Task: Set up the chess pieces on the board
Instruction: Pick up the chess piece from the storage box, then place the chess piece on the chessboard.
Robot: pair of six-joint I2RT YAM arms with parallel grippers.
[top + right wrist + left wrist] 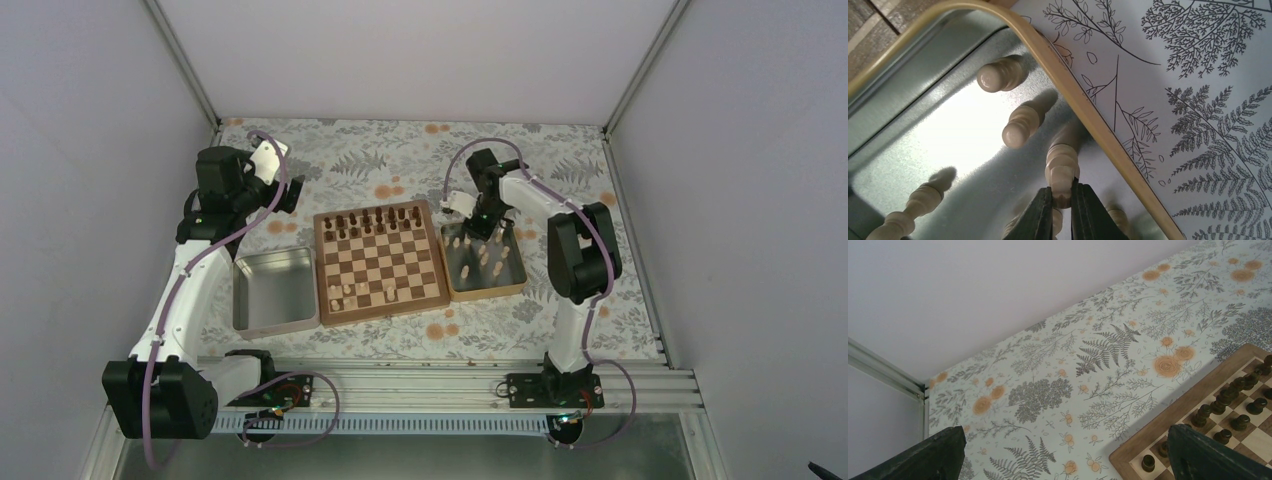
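I need to raise my right gripper, move back, then lower and release its chess piece on the empty board square (417,294) next to the board's near corner by the tray.
The board (383,313) lies mid-table, with dark pieces (375,222) on its far rows and a few pale chess pieces (345,292) on its near rows. More pale pieces (484,258) lie in the wooden-rimmed tray (487,292) to its right. My right gripper (478,232) reaches into that tray's far end. In the right wrist view the gripper (1062,192) is shut on the top of a pale piece (1062,167) next to the tray's rim (1083,107). Near the board's far left corner (1198,405), my left gripper (1065,432) hangs open and holds nothing.
A shiny metal tray (272,290) sits left of the board. Loose pale pieces (1022,125) lie close around the held one. Grey walls enclose the flowered table (400,160) on three sides.
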